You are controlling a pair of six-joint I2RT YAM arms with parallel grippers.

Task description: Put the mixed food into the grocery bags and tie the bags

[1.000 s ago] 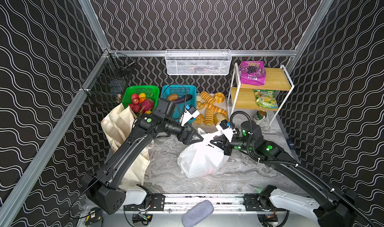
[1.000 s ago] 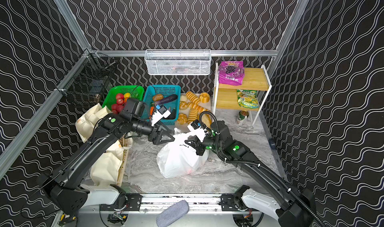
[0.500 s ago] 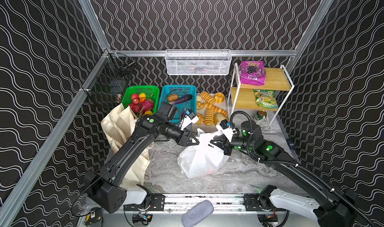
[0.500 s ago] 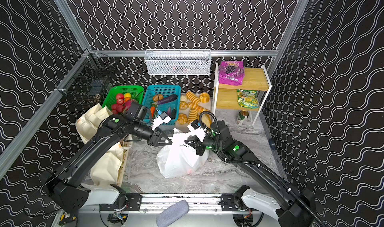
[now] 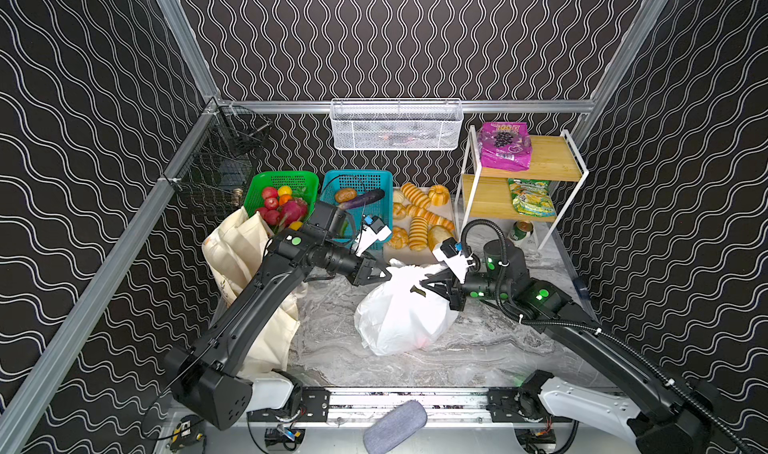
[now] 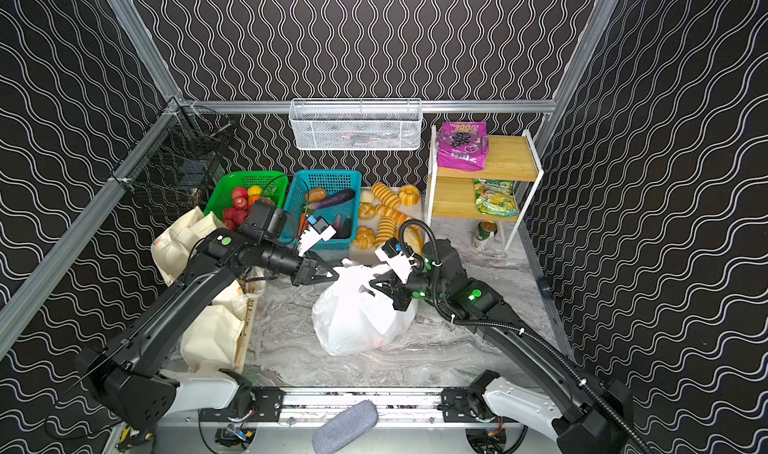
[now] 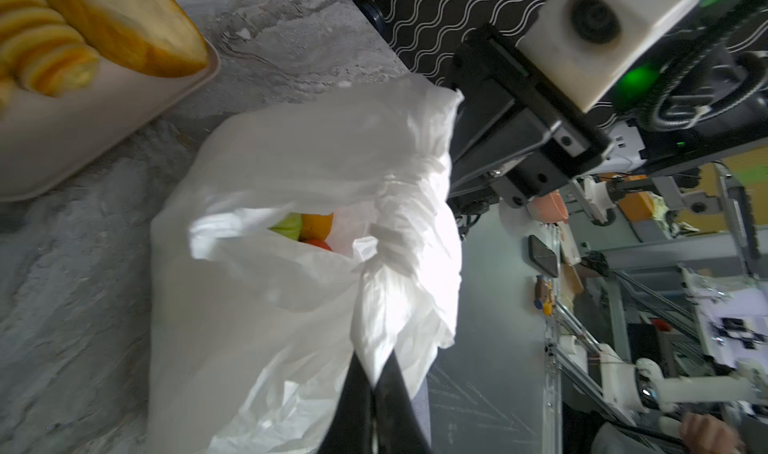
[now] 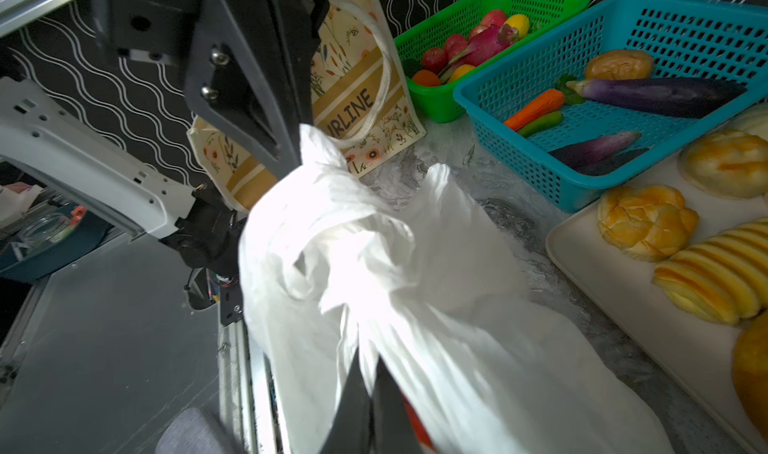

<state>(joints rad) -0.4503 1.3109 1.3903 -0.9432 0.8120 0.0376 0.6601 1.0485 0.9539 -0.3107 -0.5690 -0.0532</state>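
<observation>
I should next pull the twisted handle in my left gripper tight, away from the grocery bag and toward the cream flower-print tote, and then let it go, because the grocery bag's opening is gathered but still has a gap.
The white plastic grocery bag stands mid-table, bulging. My left gripper is shut on the twisted handle at the bag's left top. My right gripper is shut on the handle at its right top. Through the bag's mouth I see green and orange food. The cream flower-print tote slumps at the left, partly behind my left arm. A purple grape-print packet lies on the top shelf.
Along the back stand a green basket of toy fruit, a teal basket with vegetables and a tray of breads. The wooden shelf rack at the right holds a green packet; a can stands beneath.
My left gripper has shut on the bag's left handle; a second ago its jaws stood open beside it. The right gripper has kept its grip in place.
</observation>
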